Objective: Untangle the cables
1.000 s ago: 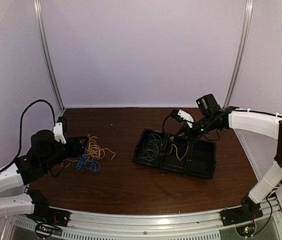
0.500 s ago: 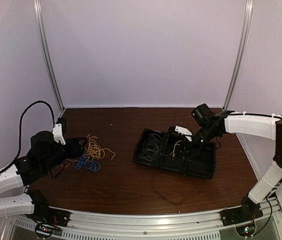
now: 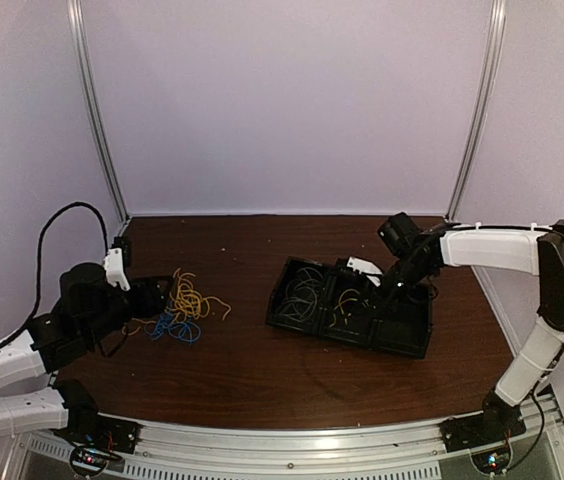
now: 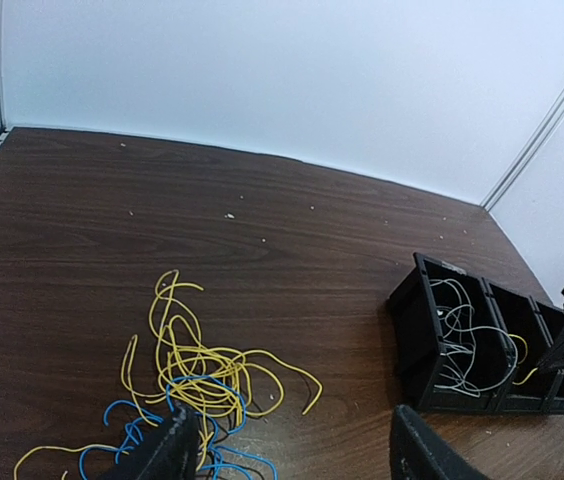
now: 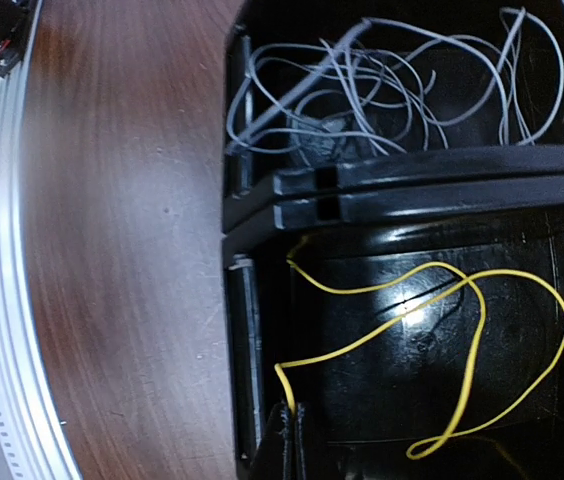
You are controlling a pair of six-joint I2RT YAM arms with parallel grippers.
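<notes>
The far parts of the far yellow loops [image 3: 184, 289] [image 4: 175, 326] lie clear of the blue cables, so my left gripper should move outward, tilt down and lower onto them next.
A tangle of yellow and blue cables [image 3: 184, 305] lies on the brown table at the left. My left gripper [image 3: 157, 295] hovers at its left edge, open and holding nothing. In the left wrist view its fingers [image 4: 167, 450] straddle the near side of the tangle [image 4: 197, 370]. My right gripper [image 5: 292, 435] is shut on one end of a single yellow cable [image 5: 432, 340], which lies looped in the middle compartment of a black tray [image 3: 407, 335]. Pale grey cables [image 5: 382, 90] fill the tray's left compartment. In the top view the right gripper [image 3: 354, 298] reaches down into the tray.
The black tray [image 4: 417, 320] has three compartments and sits right of centre, angled on the table. Grey wall panels and metal posts [image 3: 97, 120] close off the back and sides. A metal rail [image 5: 2, 300] runs along the table's near edge.
My right gripper has come down from above the tray into its middle compartment, laying the yellow cable on the floor there. The left arm has not moved.
</notes>
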